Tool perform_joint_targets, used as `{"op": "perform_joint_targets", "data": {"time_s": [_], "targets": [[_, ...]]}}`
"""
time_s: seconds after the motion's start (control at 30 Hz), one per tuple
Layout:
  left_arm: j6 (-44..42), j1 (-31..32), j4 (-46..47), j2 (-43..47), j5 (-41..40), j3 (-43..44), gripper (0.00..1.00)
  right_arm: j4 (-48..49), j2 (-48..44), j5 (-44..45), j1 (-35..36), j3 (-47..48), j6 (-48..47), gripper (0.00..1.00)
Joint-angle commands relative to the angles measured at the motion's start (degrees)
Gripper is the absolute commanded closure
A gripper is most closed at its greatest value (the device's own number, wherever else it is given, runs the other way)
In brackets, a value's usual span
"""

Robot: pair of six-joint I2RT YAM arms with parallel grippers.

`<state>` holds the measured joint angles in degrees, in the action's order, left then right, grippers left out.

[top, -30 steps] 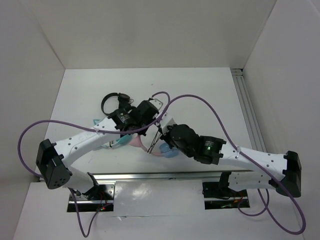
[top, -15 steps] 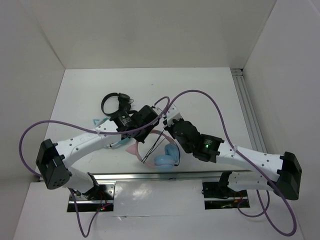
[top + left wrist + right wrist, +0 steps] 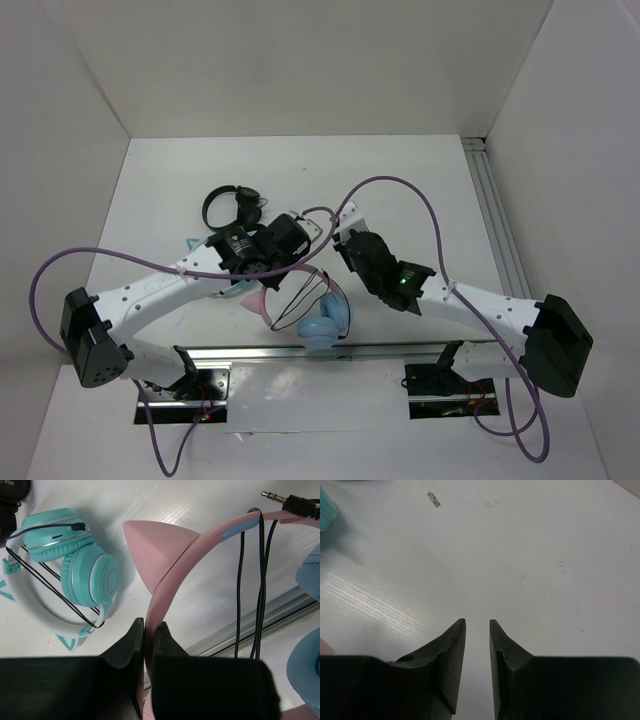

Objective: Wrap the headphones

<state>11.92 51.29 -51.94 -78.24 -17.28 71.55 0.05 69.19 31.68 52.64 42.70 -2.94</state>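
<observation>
The robot's left gripper should next move outward, lower the headband (image 3: pixel 200 545) there and let go of it, because bare tabletop clear of the teal headphones lies outward of and below the gripper.
The headphones have a pink headband (image 3: pixel 200 545) with a pink cat ear (image 3: pixel 160 550) and light blue ear cups (image 3: pixel 307 570). In the top view they lie near the table's front edge, one blue cup (image 3: pixel 325 322) toward the rail. My left gripper (image 3: pixel 148 625) is shut on the headband; it also shows in the top view (image 3: pixel 285 262). The thin black cable (image 3: pixel 260 580) hangs in loops over the band, its jack plug (image 3: pixel 280 500) free. My right gripper (image 3: pixel 477 622) is slightly open and empty over bare table, behind and right of the headphones (image 3: pixel 345 225).
Teal cat-ear headphones (image 3: pixel 75 565) lie just left of the pink ones, partly under my left arm (image 3: pixel 228 285). Small black headphones (image 3: pixel 225 205) sit farther back. An aluminium rail (image 3: pixel 330 352) runs along the front edge. White walls enclose the table.
My right gripper has let go of the cable and drawn back away from the headphones. The left gripper, holding the headband, has shifted the headphones toward the front edge.
</observation>
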Motion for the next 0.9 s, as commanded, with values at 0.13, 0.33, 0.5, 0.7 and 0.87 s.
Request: {"op": "perform_joint_targets", "data": {"time_s": [0.13,0.33,0.5,0.7,0.87], "targets": [[1.78,-1.62,4.03,-0.34,5.32,0.79,1.00,1.18,-2.56,-1.35,-1.58,1.95,6.89,0.51],[7.75,-3.83,11.15,-2.10,6.47,0.26,1.00,-4.78,-9.41,-4.87,-1.58,4.85,10.66,0.00],[11.10,-4.35,15.63,-5.34,1.99,0.79,1.00,-9.45,-16.17,-1.20,-1.58,5.38,15.06,0.00],[11.63,-11.46,27.56,-9.12,2.25,-1.14,1.00,-18.94,-21.98,11.47,-1.58,7.31,27.28,0.00],[13.56,-17.17,38.39,-16.04,3.39,-1.68,1.00,-18.42,-23.13,7.61,-1.58,7.31,27.29,0.00]]}}
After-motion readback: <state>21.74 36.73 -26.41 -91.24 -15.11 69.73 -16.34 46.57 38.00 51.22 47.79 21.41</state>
